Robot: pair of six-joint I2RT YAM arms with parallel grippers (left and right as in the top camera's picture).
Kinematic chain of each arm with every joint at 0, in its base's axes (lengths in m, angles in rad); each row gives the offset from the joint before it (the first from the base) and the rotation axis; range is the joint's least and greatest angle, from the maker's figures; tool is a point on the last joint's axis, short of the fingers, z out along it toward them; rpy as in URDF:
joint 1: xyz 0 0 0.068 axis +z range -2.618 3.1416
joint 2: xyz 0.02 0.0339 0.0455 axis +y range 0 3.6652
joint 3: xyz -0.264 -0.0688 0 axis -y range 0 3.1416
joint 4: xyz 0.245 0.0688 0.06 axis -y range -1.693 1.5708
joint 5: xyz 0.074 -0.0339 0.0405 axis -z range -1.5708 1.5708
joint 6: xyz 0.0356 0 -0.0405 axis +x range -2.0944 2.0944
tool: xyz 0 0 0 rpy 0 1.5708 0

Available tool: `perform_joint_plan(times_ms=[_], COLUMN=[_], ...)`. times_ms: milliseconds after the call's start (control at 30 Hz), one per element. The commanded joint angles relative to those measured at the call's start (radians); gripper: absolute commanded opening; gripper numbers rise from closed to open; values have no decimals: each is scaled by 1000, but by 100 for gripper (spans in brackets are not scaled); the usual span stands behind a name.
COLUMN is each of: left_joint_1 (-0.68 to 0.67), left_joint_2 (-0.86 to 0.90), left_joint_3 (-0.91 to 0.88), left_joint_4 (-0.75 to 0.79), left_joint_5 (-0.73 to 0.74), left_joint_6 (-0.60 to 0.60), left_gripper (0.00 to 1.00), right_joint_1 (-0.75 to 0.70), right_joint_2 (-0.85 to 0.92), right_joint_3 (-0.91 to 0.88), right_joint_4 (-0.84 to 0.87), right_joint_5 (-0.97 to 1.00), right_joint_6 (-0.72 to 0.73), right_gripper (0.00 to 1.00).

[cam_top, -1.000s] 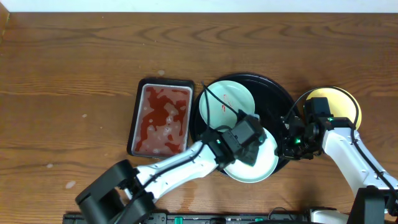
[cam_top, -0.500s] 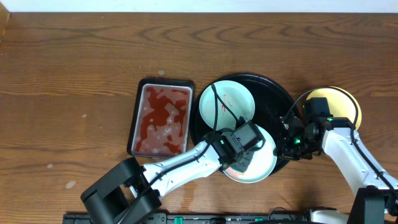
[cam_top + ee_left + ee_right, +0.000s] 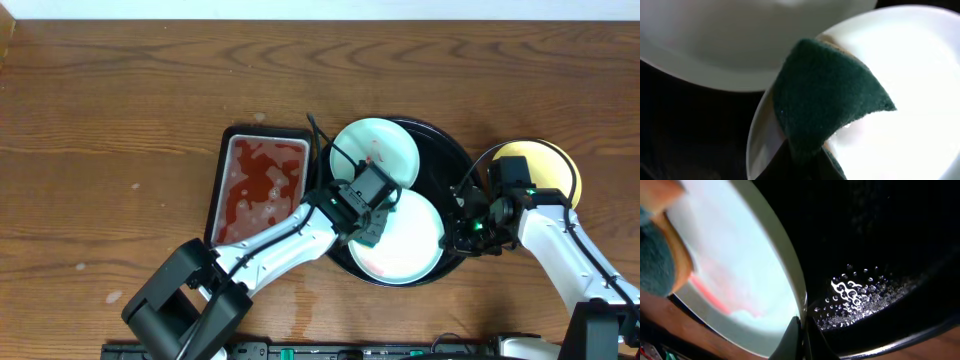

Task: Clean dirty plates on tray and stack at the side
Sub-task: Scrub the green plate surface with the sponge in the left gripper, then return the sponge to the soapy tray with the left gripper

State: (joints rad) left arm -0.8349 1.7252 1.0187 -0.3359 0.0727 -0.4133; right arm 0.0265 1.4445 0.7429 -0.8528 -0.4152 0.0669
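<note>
The metal tray stands open beside the black tray, so my left gripper will lift off the plate, go down onto the red liquid (image 3: 272, 196) and release the sponge.
On the black tray (image 3: 450, 160) lie two mint-green plates: one at the back (image 3: 380, 150) with a small red mark, one at the front (image 3: 405, 240). My left gripper (image 3: 372, 225) is shut on a dark green sponge (image 3: 825, 95) that presses on the front plate's (image 3: 920, 100) upper left part. At that plate's right rim (image 3: 790, 280), my right gripper (image 3: 802, 330) is shut, pinching it. A red smear (image 3: 705, 292) remains on this plate. A yellow plate (image 3: 545, 165) rests on the table, right of the tray.
A rectangular metal tray (image 3: 262, 190) with red liquid stands just left of the black tray. Water drops (image 3: 860, 300) lie on the black tray's floor beside the pinched rim. Wooden table (image 3: 120, 130) stretches away to the left.
My left gripper has dragged the sponge across the front plate from its middle to its left side. The back plate shifted slightly up and right. The right gripper stayed put.
</note>
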Motion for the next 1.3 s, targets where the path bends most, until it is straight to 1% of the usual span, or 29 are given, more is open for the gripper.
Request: perform_joint_plan(times_ms=[0, 167, 233, 633, 833, 900, 967, 1033, 1167, 1267], left_joint_1=[13, 8, -1, -110, -126, -125, -124, -124, -124, -124], left_joint_2=[10, 10, 10, 52, 64, 63, 60, 50, 5, -54], left_joint_3=[0, 0, 0, 0, 0, 0, 0, 0, 0, 0], left_joint_4=[59, 133, 141, 169, 109, 66, 23, -25, -68, -64], left_joint_5=[-32, 80, 81, 81, 81, 80, 78, 40, -51, -61], left_joint_6=[-28, -110, -125, -124, -123, -120, -91, -52, -22, -8], left_gripper=[13, 13, 14, 15, 15, 13, 8, 8, 8, 8], right_joint_1=[7, 7, 7, 7, 7, 7, 7, 7, 7, 7], right_joint_2=[-12, -12, -12, -12, -12, -12, -12, -12, -12, -12], right_joint_3=[-1, -1, -1, -1, -1, -1, -1, -1, -1, -1], right_joint_4=[-7, -5, -5, -8, -8, -8, -8, -8, -6, -5], right_joint_5=[22, 22, 22, 21, 22, 22, 22, 22, 22, 22], right_joint_6=[-12, -12, -12, -8, -8, -8, -8, -8, -8, -8], right_gripper=[1, 1, 1, 1, 1, 1, 1, 1, 1, 1])
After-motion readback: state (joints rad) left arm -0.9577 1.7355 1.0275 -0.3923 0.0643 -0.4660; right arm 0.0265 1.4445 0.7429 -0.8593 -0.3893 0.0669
